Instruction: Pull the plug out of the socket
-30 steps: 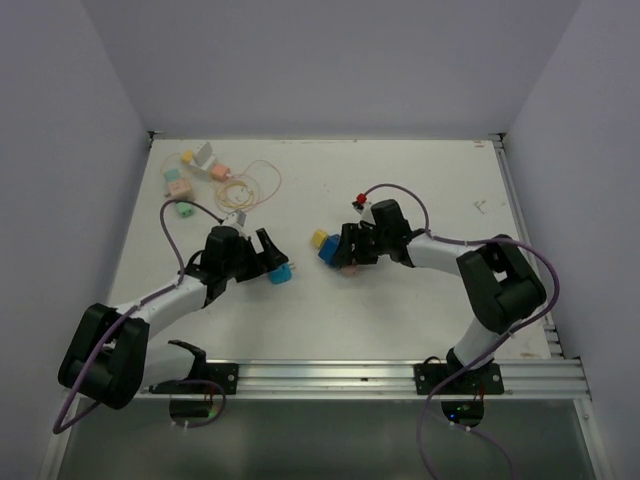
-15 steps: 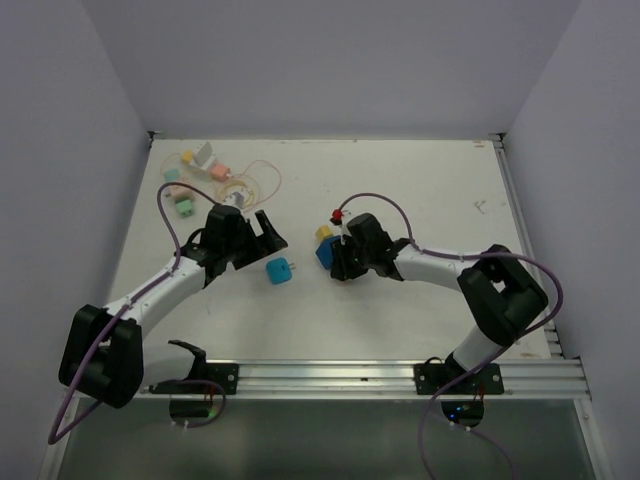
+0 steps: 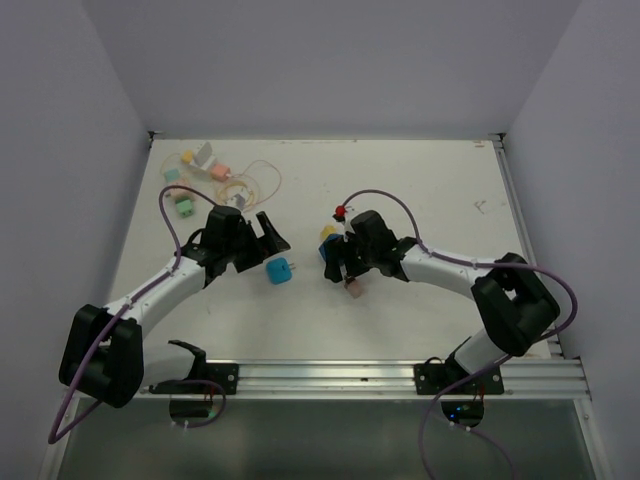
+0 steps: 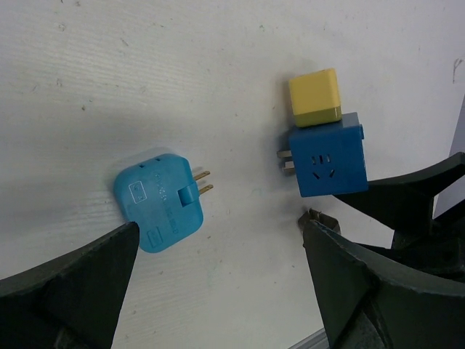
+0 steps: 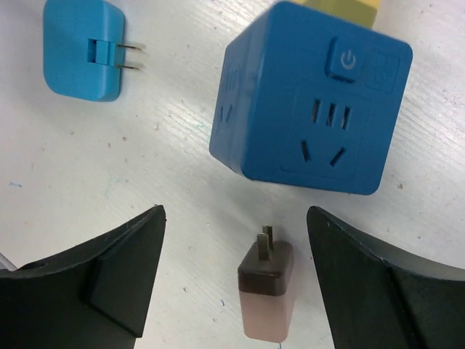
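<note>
I need to lift my right gripper from the pink plug, move it outward, then lower it astride the blue cube socket (image 3: 328,251) beyond its open fingers.
The blue cube socket (image 3: 328,251) lies mid-table with a yellow plug (image 3: 326,233) still in its far side. A pink plug with a dark face (image 3: 353,287) lies loose just in front of it, prongs toward the socket, apart from it. My right gripper (image 3: 339,268) is open and empty above them; its view shows the socket (image 5: 312,131) and the pink plug (image 5: 266,297) between the fingers. A cyan plug (image 3: 279,271) lies to the left. My left gripper (image 3: 270,238) is open and empty, hovering over the cyan plug (image 4: 160,202) and the socket (image 4: 325,161).
Several pastel plugs and a coiled thin cable (image 3: 240,187) lie at the far left corner. An aluminium rail (image 3: 400,375) runs along the near edge. White walls close in the table on three sides.
My left gripper rose away from the cyan plug. My right gripper opened; the pink plug now lies on the table, free of the blue socket.
</note>
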